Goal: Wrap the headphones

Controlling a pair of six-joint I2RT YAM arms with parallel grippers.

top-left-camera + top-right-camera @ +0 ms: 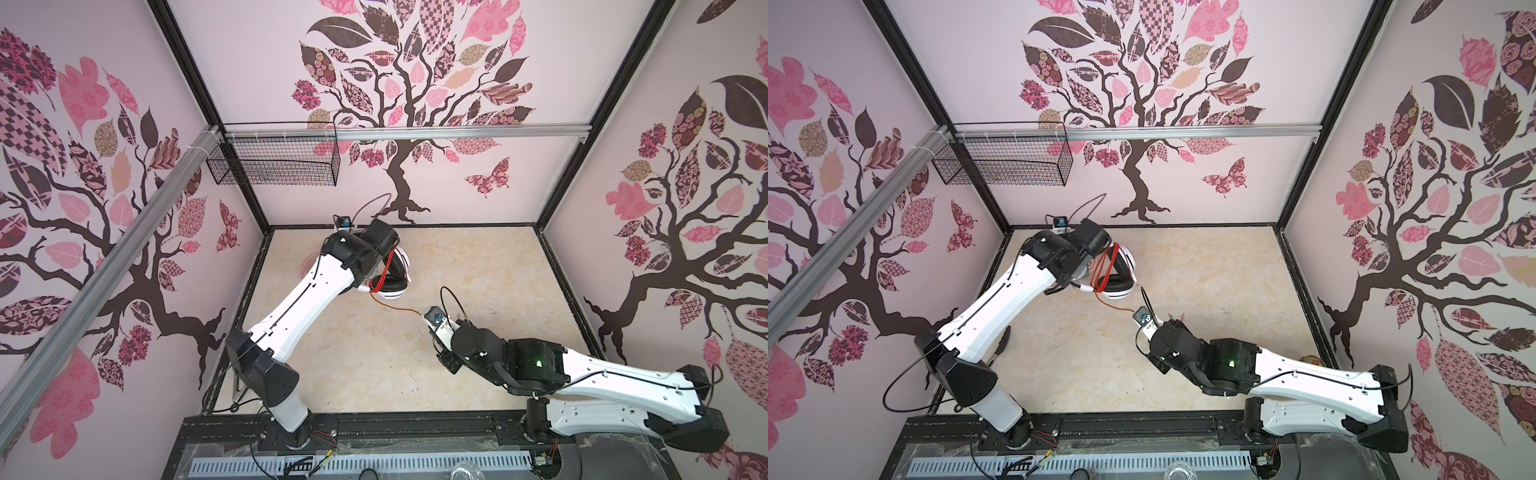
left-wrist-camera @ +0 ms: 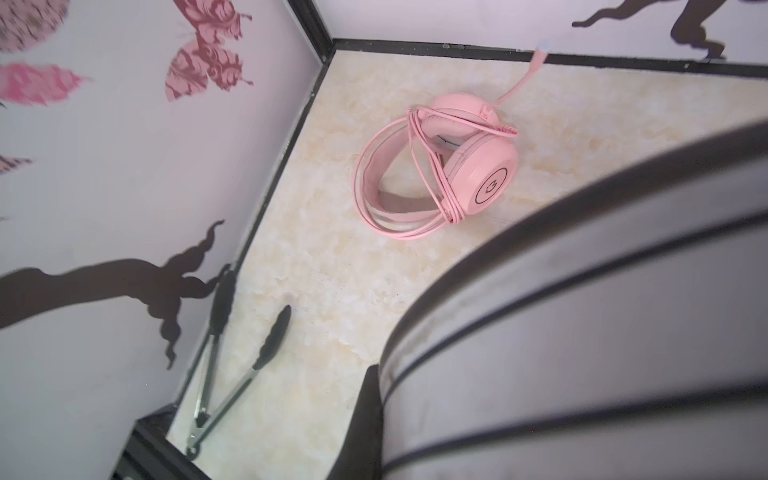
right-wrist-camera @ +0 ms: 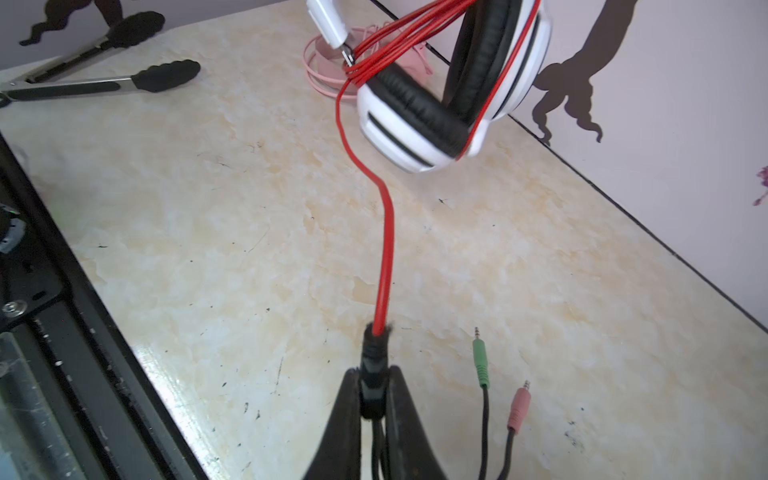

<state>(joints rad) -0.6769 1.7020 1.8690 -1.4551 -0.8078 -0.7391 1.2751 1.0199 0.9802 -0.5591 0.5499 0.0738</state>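
I will next move the black splitter outward with my right gripper to the white ear cups and let go of it beside them, because they hang outward of the gripper.
The white headphones [image 1: 394, 287] with black ear pads hang off the floor at the back left, with several turns of red cable [image 3: 386, 249] wound round them. My left gripper [image 1: 371, 266] is shut on their white band [image 2: 582, 332], which fills much of the left wrist view. From the ear cup [image 3: 415, 124] the cable runs down to my right gripper [image 3: 374, 386], which is shut on its black splitter. A green plug [image 3: 480, 357] and a pink plug [image 3: 519, 407] dangle beside it. The pink headphones [image 2: 478, 166] lie on the floor in the back-left corner, their cable wrapped round them.
Metal tongs [image 2: 232, 374] with black tips lie along the left wall. A black wire basket [image 1: 274, 162] hangs on the back wall at upper left. Patterned walls close in the marbled floor [image 1: 374, 365] on three sides.
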